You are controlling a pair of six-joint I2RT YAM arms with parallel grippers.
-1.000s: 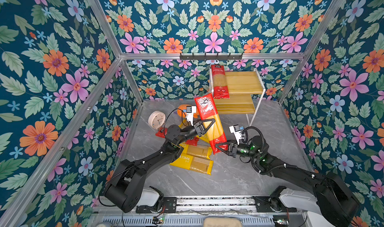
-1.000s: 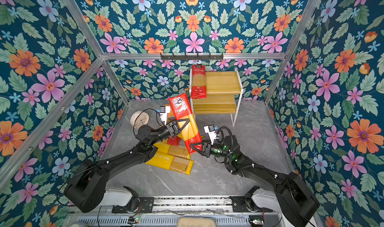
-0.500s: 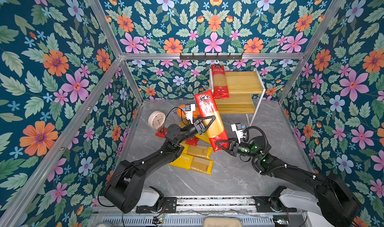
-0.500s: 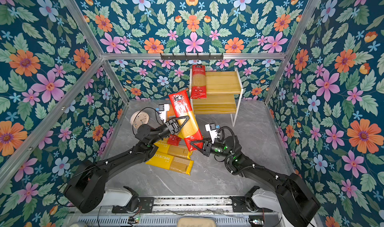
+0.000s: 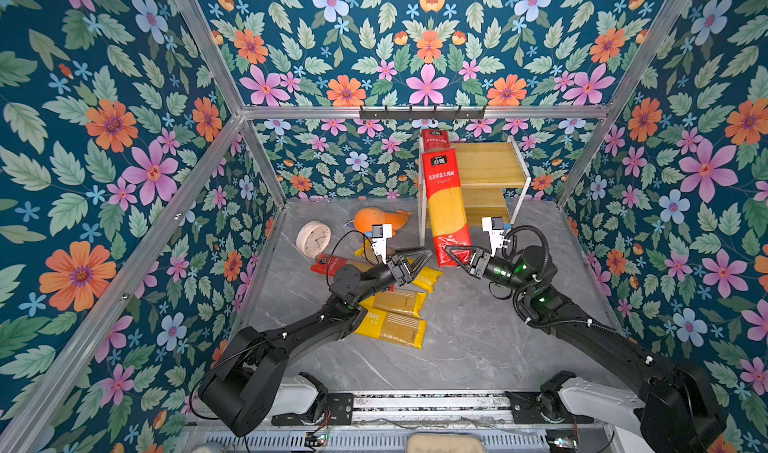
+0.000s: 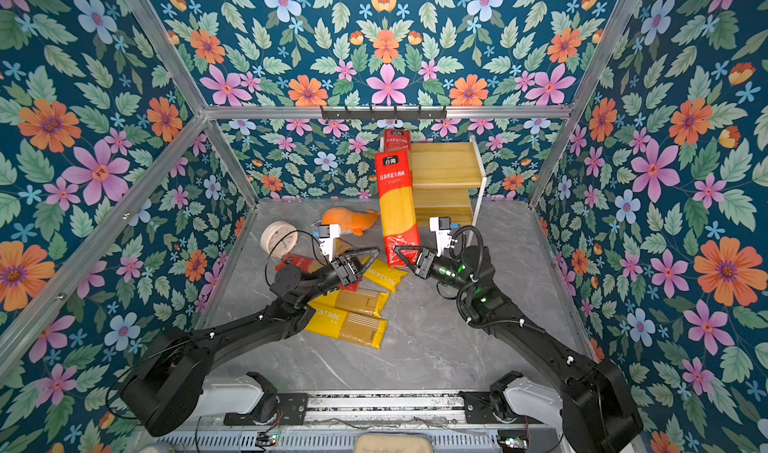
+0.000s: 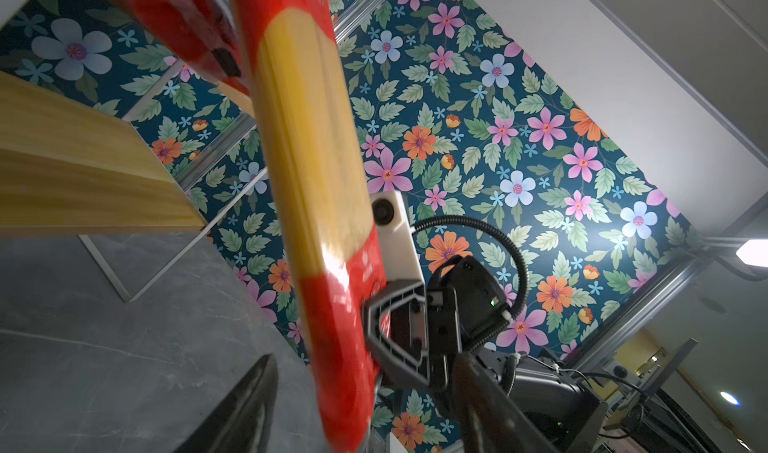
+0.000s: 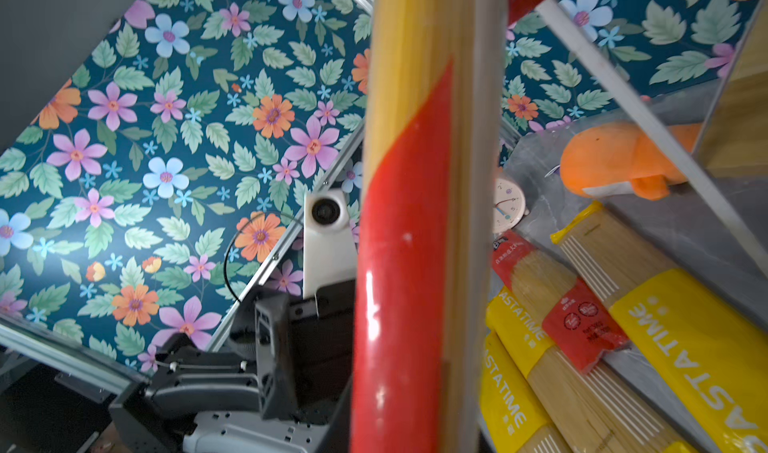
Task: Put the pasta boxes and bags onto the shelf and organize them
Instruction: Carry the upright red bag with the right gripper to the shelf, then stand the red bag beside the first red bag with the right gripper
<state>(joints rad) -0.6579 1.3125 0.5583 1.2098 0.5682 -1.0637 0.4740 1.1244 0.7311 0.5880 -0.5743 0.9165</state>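
Note:
The board outward and above is bare beside the other red-ended pack, so my right gripper should lift outward, set the pack level on the top board [image 5: 480, 166] and let go.
A clear spaghetti pack with red ends [image 5: 446, 206] [image 6: 397, 206] stands nearly upright in front of the shelf's [image 5: 486, 164] [image 6: 444, 164] left side. My right gripper [image 5: 455, 257] [image 6: 409, 257] is shut on its lower red end [image 8: 407, 222]. My left gripper [image 5: 417, 260] [image 6: 365, 260] is open just left of that end. In the left wrist view the pack [image 7: 324, 181] passes between its spread fingers [image 7: 245, 405] untouched. Another red-ended pack [image 5: 434, 139] lies on the shelf's top board. Three yellow packs [image 5: 390, 326] [image 8: 685, 347] and a red-ended one [image 5: 332, 264] lie on the floor.
An orange plush whale [image 5: 378, 220] and a small round clock [image 5: 313, 239] sit on the grey floor left of the shelf. A black hook rail [image 5: 422, 112] runs along the back wall above it. Flowered walls close in three sides.
The left gripper has opened and let go of the red-ended pack. The right gripper has carried the pack right and back toward the shelf, standing it more upright.

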